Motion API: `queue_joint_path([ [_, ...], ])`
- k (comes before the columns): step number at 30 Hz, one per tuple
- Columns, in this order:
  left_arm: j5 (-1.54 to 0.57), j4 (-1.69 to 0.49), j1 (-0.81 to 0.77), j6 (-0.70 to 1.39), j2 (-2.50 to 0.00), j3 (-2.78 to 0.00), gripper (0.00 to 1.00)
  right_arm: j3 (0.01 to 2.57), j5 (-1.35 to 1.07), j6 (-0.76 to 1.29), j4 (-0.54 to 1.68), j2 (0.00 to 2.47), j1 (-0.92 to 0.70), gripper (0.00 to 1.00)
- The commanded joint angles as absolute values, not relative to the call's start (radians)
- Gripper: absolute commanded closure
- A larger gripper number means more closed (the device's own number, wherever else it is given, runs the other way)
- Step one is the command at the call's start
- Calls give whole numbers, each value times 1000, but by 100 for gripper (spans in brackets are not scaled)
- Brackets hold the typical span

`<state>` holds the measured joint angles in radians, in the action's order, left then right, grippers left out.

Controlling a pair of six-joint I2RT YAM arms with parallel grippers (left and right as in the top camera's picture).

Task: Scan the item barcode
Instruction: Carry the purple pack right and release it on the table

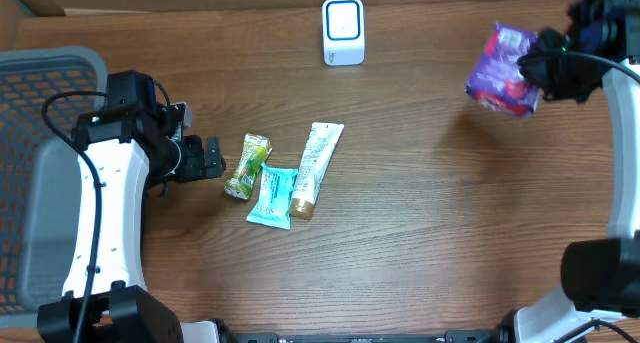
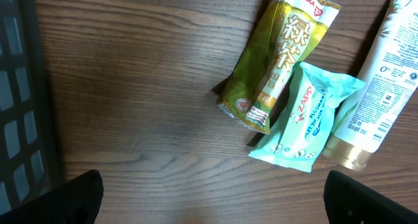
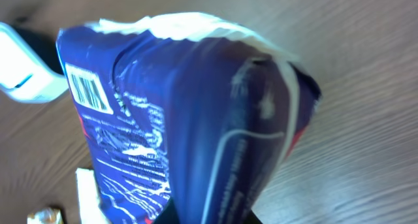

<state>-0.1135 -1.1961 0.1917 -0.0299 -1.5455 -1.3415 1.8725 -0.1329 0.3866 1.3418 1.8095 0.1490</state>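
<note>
The right gripper lowers the purple-blue snack bag (image 1: 503,69) toward the bare wood next and releases it there, as that clear patch lies below the gripper.
My right gripper (image 1: 545,71) is shut on a purple-blue snack bag (image 1: 503,69) and holds it above the table at the far right. In the right wrist view the bag (image 3: 183,113) fills the frame and hides most of my fingers. Its barcode (image 3: 87,89) sits on the face at the upper left, close to the white scanner (image 3: 23,70). The scanner (image 1: 343,31) stands at the back centre of the table, well to the left of the bag. My left gripper (image 1: 205,158) is open and low over bare wood, just left of the green packet (image 1: 247,165).
A green tea packet (image 2: 277,61), a teal wipes pack (image 2: 307,116) and a cream tube (image 2: 385,87) lie together in the table's middle. A grey mesh basket (image 1: 40,103) stands at the left edge, behind the left arm.
</note>
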Motion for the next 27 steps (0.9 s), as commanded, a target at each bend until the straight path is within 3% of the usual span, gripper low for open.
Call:
queue_joint_path([
  [1,-123,-1195,196,-46,-1551,-1348,0,1698,-260,416,1261,1813,220,96],
  [10,-123,-1196,196,-46,-1551,-1348,1,1364,-290,423,995,1813,371,96],
  [13,-123,-1195,196,-46,-1551,-1348,1,1357,-290,419,991,1813,399,63],
  [15,-123,-1196,196,-46,-1551,-1348,0,1368,-298,419,1006,1811,410,48],
  [21,-123,-1195,196,-46,-1551,-1348,0,1545,-354,318,1180,1810,410,37],
  [27,-123,-1196,196,-46,-1551,-1348,0,1761,-354,253,1359,1810,340,19],
])
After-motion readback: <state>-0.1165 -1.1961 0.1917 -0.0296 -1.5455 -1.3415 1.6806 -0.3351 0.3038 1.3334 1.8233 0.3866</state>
